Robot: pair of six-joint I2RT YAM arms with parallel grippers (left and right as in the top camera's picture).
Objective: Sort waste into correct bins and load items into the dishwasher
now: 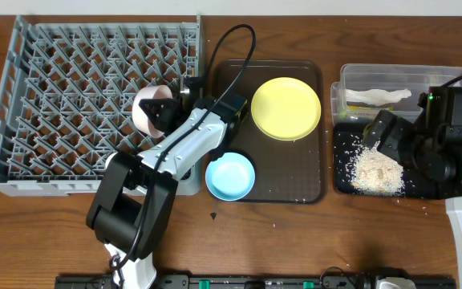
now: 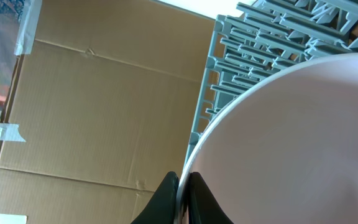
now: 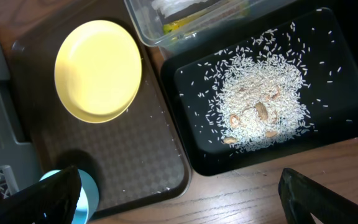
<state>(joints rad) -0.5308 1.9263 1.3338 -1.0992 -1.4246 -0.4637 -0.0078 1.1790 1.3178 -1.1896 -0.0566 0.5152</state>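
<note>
I should bring the white bowl down into the grey dish rack next with my left gripper, toward the rack's edge by the brown tray. The bowl is above the prongs now.
My left gripper (image 1: 165,113) is shut on the rim of the white bowl (image 1: 148,108) and holds it tilted over the right edge of the grey dish rack (image 1: 70,96). In the left wrist view the fingers (image 2: 183,194) pinch the bowl's rim (image 2: 291,143), with the rack (image 2: 272,37) behind. The yellow plate (image 1: 285,107) and light blue bowl (image 1: 230,177) sit on the brown tray (image 1: 295,172). My right gripper (image 1: 378,133) is open and empty (image 3: 185,205) over the black tray (image 1: 342,183), which holds rice scraps (image 3: 260,109). The clear tub (image 1: 351,74) holds the white napkin (image 1: 379,96).
The right wrist view shows the yellow plate (image 3: 98,70), the brown tray (image 3: 129,155), the black tray (image 3: 347,93), the tub's corner (image 3: 143,25) and the blue bowl's edge (image 3: 87,194). A cardboard wall (image 2: 104,112) stands behind the rack. Cup, chopsticks and wrapper are not clearly visible.
</note>
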